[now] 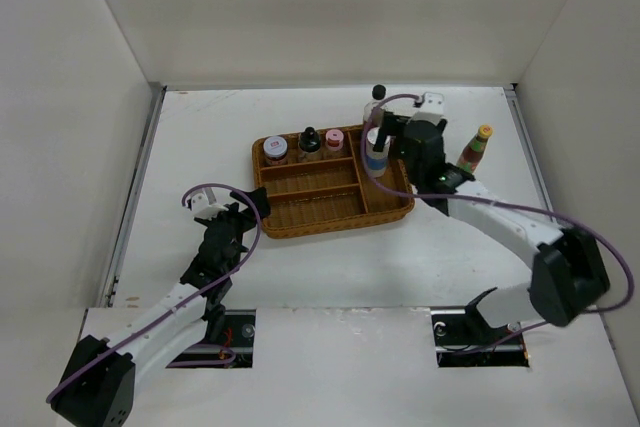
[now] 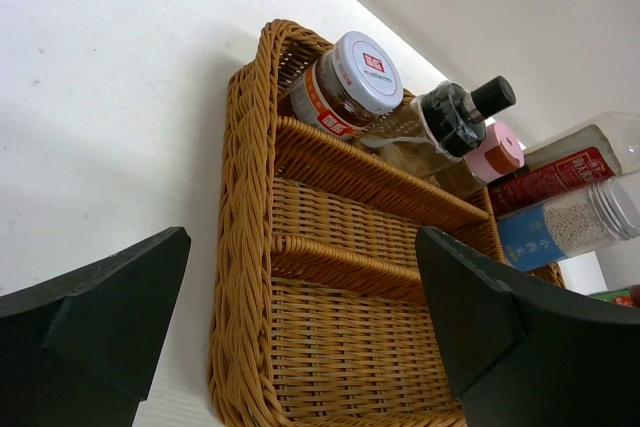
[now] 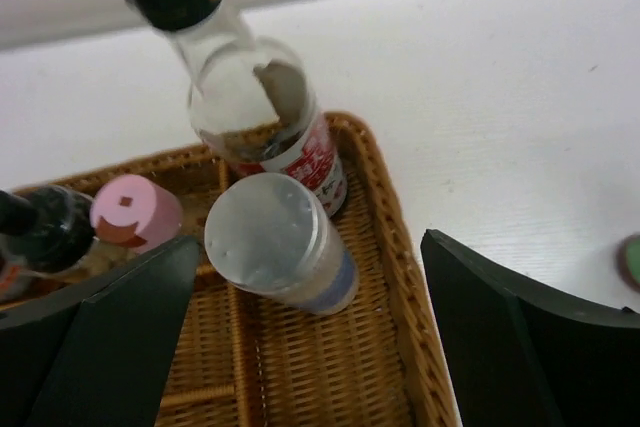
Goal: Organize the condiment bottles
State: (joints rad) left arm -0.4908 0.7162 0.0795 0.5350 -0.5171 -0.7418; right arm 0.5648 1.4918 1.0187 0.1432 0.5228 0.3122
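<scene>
I will next move my right gripper to the right in the top view and down around the neck of the yellow-capped bottle, since only that bottle stands outside the tray (image 1: 335,226).
The wicker tray (image 1: 335,226) holds five condiment bottles. Along its back row stand a short pale-lidded jar (image 1: 275,150), a small black-capped bottle (image 1: 310,141) and a pink-capped shaker (image 1: 334,141). In the right compartment are the tall black-capped bottle (image 1: 376,104) and the silver-capped white-blue bottle (image 1: 375,153). The yellow-capped, green-necked bottle (image 1: 476,150) stands on the table right of the tray. My right gripper (image 3: 310,347) hangs open just over the silver-capped bottle (image 3: 280,242), its fingers clear of it on both sides. My left gripper (image 2: 300,347) is open and empty, left of the tray (image 2: 240,227).
White walls enclose the table on the left, back and right. The tray's two front-left compartments (image 1: 310,202) hold nothing. The right arm's purple cable (image 1: 540,217) loops above the table on the right.
</scene>
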